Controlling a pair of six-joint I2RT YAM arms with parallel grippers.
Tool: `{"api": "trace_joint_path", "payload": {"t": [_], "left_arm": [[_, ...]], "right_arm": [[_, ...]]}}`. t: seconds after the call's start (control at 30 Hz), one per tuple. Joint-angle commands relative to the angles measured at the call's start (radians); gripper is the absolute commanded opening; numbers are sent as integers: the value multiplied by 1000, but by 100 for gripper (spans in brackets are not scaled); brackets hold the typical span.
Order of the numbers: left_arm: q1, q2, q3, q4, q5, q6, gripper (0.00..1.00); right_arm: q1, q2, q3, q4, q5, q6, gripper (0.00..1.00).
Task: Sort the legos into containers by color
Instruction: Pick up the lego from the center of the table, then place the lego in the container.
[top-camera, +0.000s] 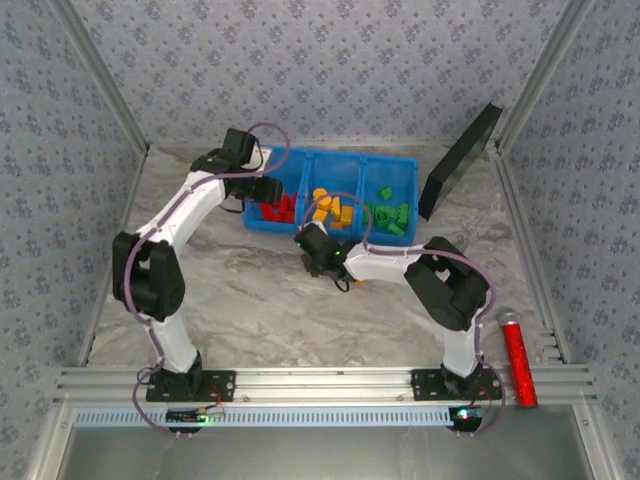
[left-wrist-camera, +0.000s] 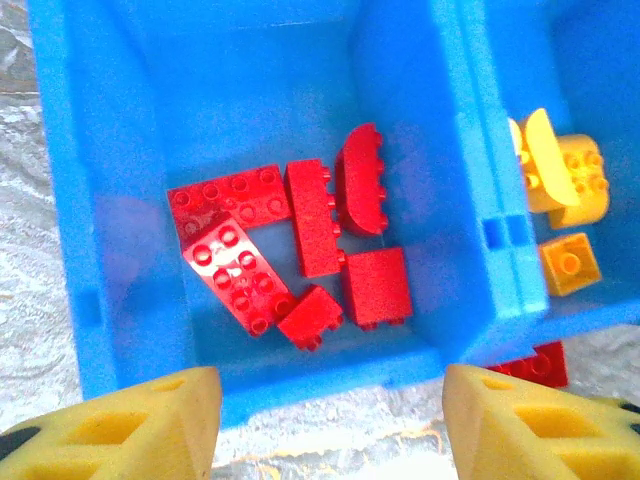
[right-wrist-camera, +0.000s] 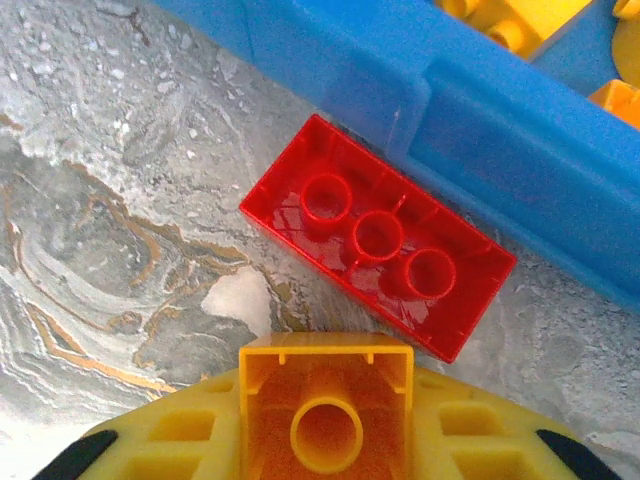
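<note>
My right gripper moves up and outward over the bin's near side next. It releases the yellow-orange lego (right-wrist-camera: 326, 385) in the bin's middle section (right-wrist-camera: 578, 55), since matching legos lie there.
The blue three-compartment bin (top-camera: 400, 163) stands at the back of the table. Red legos (left-wrist-camera: 300, 240) lie in its left compartment, yellow-orange ones (left-wrist-camera: 565, 185) in the middle, green ones (top-camera: 390, 215) on the right. My left gripper (left-wrist-camera: 330, 400) hangs open over the bin's near wall at the red compartment, nothing between its fingers (left-wrist-camera: 120, 420). My right gripper (right-wrist-camera: 326, 445) is shut on a yellow-orange lego (right-wrist-camera: 326, 385), hollow underside facing the camera, low over the table just in front of the bin. A red lego (right-wrist-camera: 378, 238) lies upside down on the table against the bin's outer wall.
A black flat panel (top-camera: 460, 160) leans at the back right, beside the bin. A red cylinder (top-camera: 518, 358) lies by the right rail. Something small and orange (top-camera: 359, 283) sits on the marbled table (top-camera: 250, 300) under the right arm. Patterned walls close three sides.
</note>
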Motion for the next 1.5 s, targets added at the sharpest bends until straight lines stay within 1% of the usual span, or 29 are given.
{"api": "trace_joint_path", "payload": {"t": [0.0, 0.1, 0.2, 0.37, 0.6, 0.73, 0.8, 0.93, 1.03, 1.13, 1.27, 1.3, 1.33, 1.47], "left_arm": [[-6, -88, -62, -18, 5, 7, 61], [-8, -172, -152, -11, 0, -6, 62], [-14, -263, -242, -11, -14, -17, 62], [-47, -408, -363, -35, -38, -43, 63], [-117, -544, -464, -105, -59, -90, 64], [-170, -621, -514, -143, -74, -131, 65], [-195, -648, -549, -134, -67, -158, 65], [-244, -648, -602, -105, -60, -215, 66], [-304, -636, -630, -72, -65, -248, 66], [-376, -604, -645, -42, -93, -292, 67], [-465, -535, -638, 9, -119, -333, 69], [-479, -518, -633, 10, -123, -340, 69], [-495, -498, -624, 49, -123, -344, 69], [-541, -410, -558, 78, -141, -336, 70]], "right_arm": [[-4, 3, 25, -39, -4, -12, 24], [-4, -47, 26, -67, -4, -32, 22], [-9, -103, 30, -101, 5, -60, 22], [-42, -152, 128, -133, 13, -125, 22], [-146, -78, 255, -135, -9, -212, 23], [-206, -8, 331, -131, -26, -248, 23], [-228, 33, 381, -147, -35, -258, 23], [-259, 118, 471, -162, -44, -280, 24], [-272, 185, 552, -194, -40, -291, 25], [-279, 234, 609, -215, -40, -304, 26], [-283, 270, 651, -230, -38, -312, 30], [-286, 275, 656, -234, -40, -311, 31], [-289, 280, 660, -237, -42, -311, 32], [-297, 289, 658, -235, -61, -311, 38]]}}
